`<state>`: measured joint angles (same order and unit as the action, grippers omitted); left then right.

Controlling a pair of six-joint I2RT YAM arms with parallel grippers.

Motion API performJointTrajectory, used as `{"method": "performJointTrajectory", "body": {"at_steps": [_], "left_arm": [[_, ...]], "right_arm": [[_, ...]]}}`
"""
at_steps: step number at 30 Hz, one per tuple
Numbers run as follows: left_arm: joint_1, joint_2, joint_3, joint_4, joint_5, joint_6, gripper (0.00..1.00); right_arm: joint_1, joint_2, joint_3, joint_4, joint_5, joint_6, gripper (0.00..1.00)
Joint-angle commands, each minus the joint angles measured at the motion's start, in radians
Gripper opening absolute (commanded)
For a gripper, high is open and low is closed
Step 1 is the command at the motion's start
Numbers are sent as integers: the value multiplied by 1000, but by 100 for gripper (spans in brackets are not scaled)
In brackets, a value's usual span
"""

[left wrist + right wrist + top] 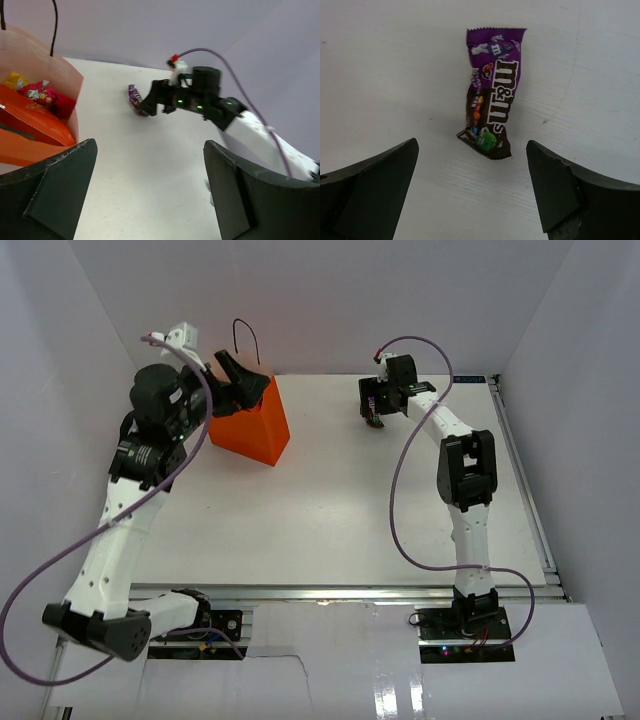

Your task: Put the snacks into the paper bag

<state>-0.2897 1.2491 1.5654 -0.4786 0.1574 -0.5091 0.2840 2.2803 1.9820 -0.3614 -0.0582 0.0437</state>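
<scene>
My right gripper should go down onto the M&M's pack [492, 95] at the brown end nearest its open fingers, and then close.
The orange paper bag [250, 428] stands upright at the back left, black cord handles up. My left gripper [240, 380] hovers over its top edge, open, nothing between its fingers [60, 185]. Inside the bag [67, 82] lie a pink-red wrapped sweet [42, 93], a yellow one [15, 80] and the red crisp bag [30, 120]. A dark purple M&M's pack [492, 95] lies flat on the white table. My right gripper [472, 185] hangs open just above and short of it, not touching. The left wrist view shows that same pack [134, 97] beside the right gripper [147, 105].
A metal rail [522, 480] runs along the table's right edge. White walls close in the back and both sides. Purple cables loop off both arms, one beside the right arm [400, 500]. The table surface [330, 520] is white.
</scene>
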Motion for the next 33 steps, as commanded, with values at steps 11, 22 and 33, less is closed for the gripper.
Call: {"method": "performJointTrajectory", "body": {"at_steps": [11,22,33], "left_arm": [[3,-336,-412,166,59,-206,98],[0,-225,-392,198,157,-262,98],[-94,-125,-407,242,116,-307,98]], "right_arm": [[7,165,132,19,67,38,81],[3,153,41,18,3,28,43],[-35,-128,-187,21,-239,-100,9]]}}
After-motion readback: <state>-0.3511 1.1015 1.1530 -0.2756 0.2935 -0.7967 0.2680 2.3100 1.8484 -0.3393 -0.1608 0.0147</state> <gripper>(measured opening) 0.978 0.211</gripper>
